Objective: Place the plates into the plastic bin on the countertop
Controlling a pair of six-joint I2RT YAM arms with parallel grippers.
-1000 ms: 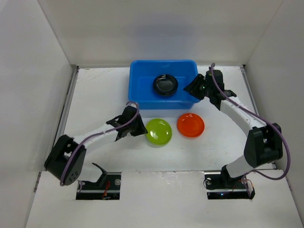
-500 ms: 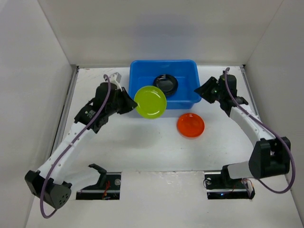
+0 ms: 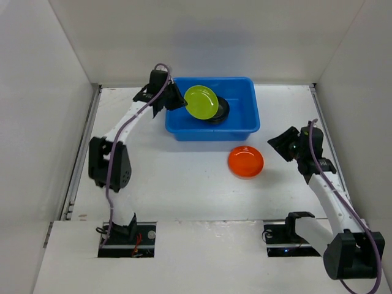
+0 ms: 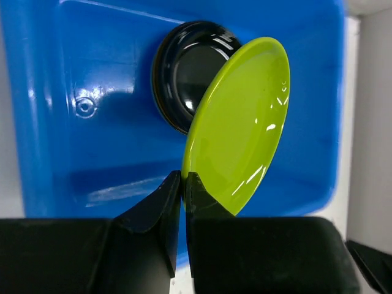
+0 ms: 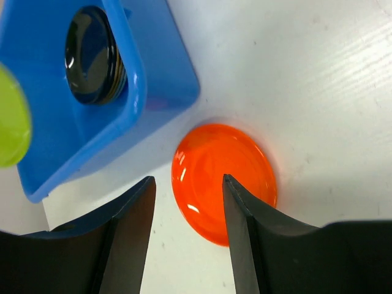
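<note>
My left gripper needs to go down toward the black plates (image 4: 184,73) next, shifting to the right in the top view, because the green plate (image 3: 201,101) hangs off-centre above their stack.
My left gripper (image 3: 177,101) is shut on the rim of the lime green plate (image 3: 201,101) and holds it tilted over the blue plastic bin (image 3: 245,125). In the left wrist view the green plate (image 4: 242,122) hangs above glossy black plates (image 4: 184,73) stacked in the bin (image 4: 73,92). The orange plate (image 3: 245,161) lies flat on the white countertop (image 3: 184,190) in front of the bin. My right gripper (image 3: 275,142) is open, above the countertop to the right of the orange plate (image 5: 223,184). The patterned plates are out of view.
White walls close in the countertop on the left, back and right. The bin stands at the back centre. The arm bases sit at the near edge.
My left gripper has lifted the green plate from the countertop and carried it back over the bin. My right gripper has drawn away from the bin's right side toward the orange plate.
</note>
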